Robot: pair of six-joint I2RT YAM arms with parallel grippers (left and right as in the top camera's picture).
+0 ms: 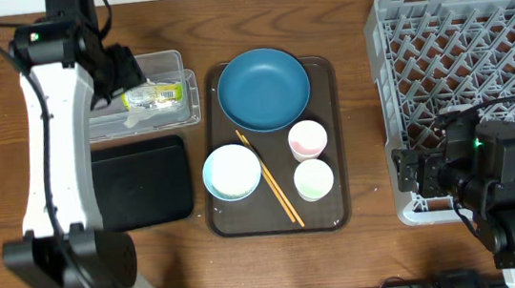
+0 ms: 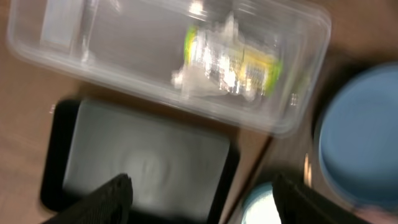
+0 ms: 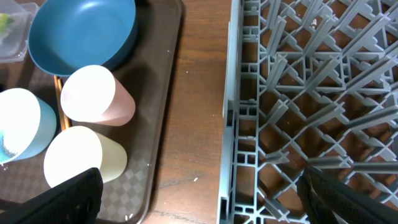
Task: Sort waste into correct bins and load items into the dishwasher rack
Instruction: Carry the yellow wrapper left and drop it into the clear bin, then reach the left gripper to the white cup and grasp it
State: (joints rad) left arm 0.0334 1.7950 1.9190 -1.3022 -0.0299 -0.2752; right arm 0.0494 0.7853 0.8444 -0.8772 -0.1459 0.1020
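Next, my empty left gripper will come back past the black tray, across the chopsticks and down onto the pale green cup, since the wrapper (image 1: 152, 96) lies in the tub.
The yellow-green wrapper (image 1: 152, 96) and white tissue (image 1: 136, 121) lie in the clear tub (image 1: 172, 59). The black tray (image 1: 142, 182) sits in front of it. My left gripper (image 1: 125, 70) hovers over the tub, open and empty; its blurred view shows the wrapper (image 2: 233, 59), the tub (image 2: 74, 37) and the black tray (image 2: 143, 162) between my fingers (image 2: 205, 205). The blue plate (image 1: 263, 88), bowl (image 1: 232, 172), pink cup (image 1: 307, 140), green cup (image 1: 314, 178) and chopsticks (image 1: 269, 178) rest on the brown tray. My right gripper (image 1: 414, 171) is open and empty at the grey rack's (image 1: 481, 82) front left corner.
The brown serving tray (image 1: 340, 202) lies mid-table between the bins and the rack. The right wrist view shows the cups (image 3: 99, 96), the rack wall (image 3: 233, 124), and a few rice grains (image 3: 195, 179) on the bare wood strip between tray and rack.
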